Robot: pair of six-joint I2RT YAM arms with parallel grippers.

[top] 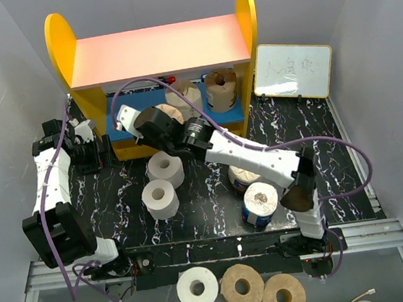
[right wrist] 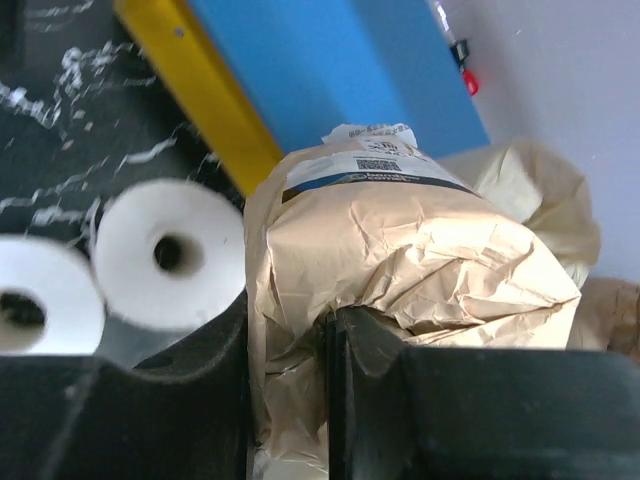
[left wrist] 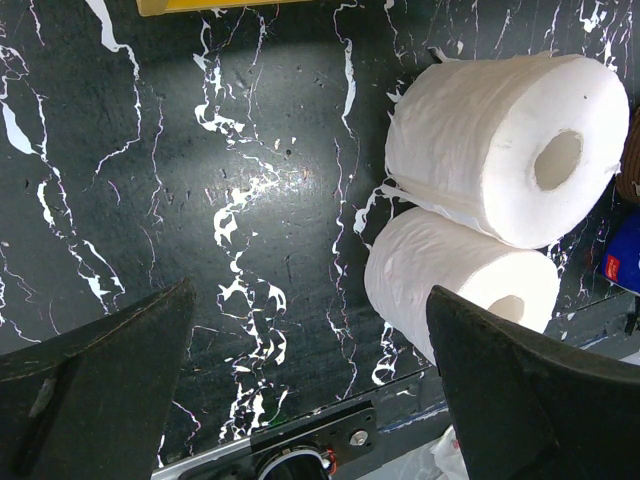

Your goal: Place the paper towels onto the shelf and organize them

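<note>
Next, my right gripper moves the tan roll outward and down onto the blue lower board [top: 146, 102] [right wrist: 355, 85], beside the standing tan rolls, where there is free space.
The shelf [top: 83, 70] has yellow side panels, a pink top board and a blue lower board [right wrist: 330, 70]. Two tan wrapped rolls [top: 221, 87] stand on the lower board. My right gripper [top: 156, 123] is shut on the wrap of a third tan roll [right wrist: 400, 240], held at the front of the lower board beside another tan roll [right wrist: 535, 180]. Two white rolls [top: 165, 168] stand on the table in front of the shelf and show in the left wrist view [left wrist: 510, 145]. A blue-wrapped roll [top: 260, 202] stands near the front right. My left gripper [left wrist: 310, 380] is open and empty, left of the white rolls.
A small whiteboard [top: 293, 70] with writing leans at the back right. Another roll [top: 242, 175] sits partly hidden under my right arm. Several more rolls [top: 242, 286] lie below the table's front edge. The shelf's left yellow panel [top: 91, 112] stands close to my left gripper.
</note>
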